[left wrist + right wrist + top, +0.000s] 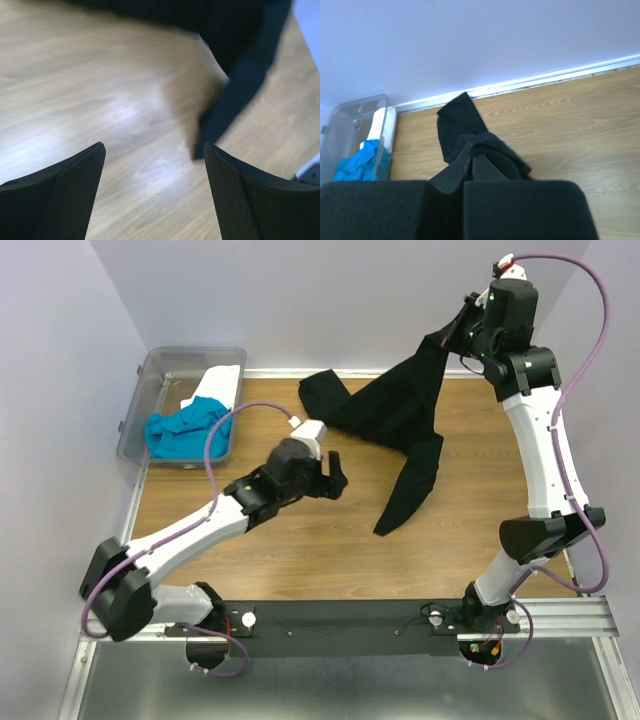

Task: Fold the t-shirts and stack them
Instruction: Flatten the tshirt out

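The t-shirt's trailing end point(392, 522) point(202, 148) lies below and to the gripper's right in the top view. My left gripper's open fingers come across and down around it next.
The black t-shirt point(400, 415) hangs from my right gripper point(462, 328), which is raised at the back right and shut on its cloth; the rest drapes down onto the table with one end trailing toward the front. In the right wrist view my gripper point(471, 155) pinches the black t-shirt point(460, 122). My left gripper point(332, 478) is open and empty above the table's middle, left of the shirt's trailing end point(240, 85). The turquoise-blue t-shirt point(185, 430) and the white t-shirt point(222, 382) lie in the clear plastic bin point(160, 375).
The bin stands at the back left corner, also seen in the right wrist view point(350, 130). Walls close the table at the back and left. A black rail point(350, 620) with the arm bases runs along the front edge.
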You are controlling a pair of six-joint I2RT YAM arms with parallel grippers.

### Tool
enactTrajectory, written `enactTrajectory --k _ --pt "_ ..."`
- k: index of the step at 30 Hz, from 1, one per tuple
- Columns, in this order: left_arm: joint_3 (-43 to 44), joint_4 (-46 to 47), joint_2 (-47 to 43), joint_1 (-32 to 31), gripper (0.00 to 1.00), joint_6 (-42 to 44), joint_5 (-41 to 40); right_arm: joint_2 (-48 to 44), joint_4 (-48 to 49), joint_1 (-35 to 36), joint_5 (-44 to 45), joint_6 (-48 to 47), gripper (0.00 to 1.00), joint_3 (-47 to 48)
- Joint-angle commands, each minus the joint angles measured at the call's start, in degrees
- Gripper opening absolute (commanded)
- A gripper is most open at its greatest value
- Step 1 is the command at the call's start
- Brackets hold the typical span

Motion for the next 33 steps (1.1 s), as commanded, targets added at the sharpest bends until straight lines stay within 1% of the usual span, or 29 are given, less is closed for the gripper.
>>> enactTrajectory --k 1,3,4,5,8,12,15,16,17,18,20,21,25,29,32,33 --pt "1.5 2.9 7.4 -4.8 0.88 -1.7 1.5 -1.5 0.2 0.4 4.8 -1.5 0.00 -6.1" --pt "4.2 2.9 10.5 -6.9 0.88 -0.7 0.8 -4.0 0.7 0.2 5.2 -1.4 0.01 -10.2" --pt "5.1 2.8 13.8 -8.1 0.88 -0.2 0.6 -4.7 1.4 0.0 5.4 -1.3 0.00 -11.9" --pt "7.0 2.9 15.6 -10.2 0.88 1.1 0.4 -6.3 1.8 -0.2 5.6 -1.1 0.01 -15.1" --pt "11.0 3.0 22.8 -13.6 0.88 3.8 0.2 -8.1 2.8 -1.2 5.6 -1.3 0.01 -19.3" --pt "17.0 3.6 32.9 -17.1 0.89 6.7 -0.4 -10.0 3.2 -1.7 5.2 -1.7 0.01 -22.3" --pt "22.3 4.0 37.4 -18.0 0.89 7.7 -0.5 -10.8 3.5 -1.8 4.5 -1.7 0.01 -24.5" --pt "25.2 3.9 40.3 -18.3 0.88 8.4 -0.5 -11.2 3.6 -1.8 4.3 -1.5 0.01 -25.2" --pt "25.2 3.8 41.7 -18.6 0.88 8.4 -0.6 -11.5 3.6 -1.8 4.2 -1.4 0.01 -25.9" --pt "27.5 3.8 42.9 -18.7 0.86 8.7 -0.8 -11.7 3.7 -1.8 3.7 -1.4 0.00 -26.4" --pt "29.2 3.9 46.2 -19.0 0.82 8.7 -1.7 -12.2 3.9 -1.8 3.3 -1.3 0.01 -28.0" --pt "30.7 4.0 47.3 -18.9 0.79 8.8 -2.3 -12.6 3.9 -1.8 3.1 -1.3 0.00 -28.4" --pt "34.3 2.5 52.8 -18.9 0.74 9.4 -3.3 -13.4 4.0 -1.9 2.8 -1.3 0.01 -29.7" --pt "34.4 2.4 54.8 -19.2 0.72 9.2 -3.5 -14.3 4.1 -2.0 3.2 -1.5 0.01 -30.4" --pt "34.3 2.0 56.0 -19.6 0.65 9.2 -4.7 -14.6 4.2 -2.0 3.3 -1.7 0.01 -31.1" --pt "34.2 2.0 56.4 -19.9 0.60 9.1 -5.5 -14.6 4.2 -2.0 3.2 -1.7 0.00 -31.2"
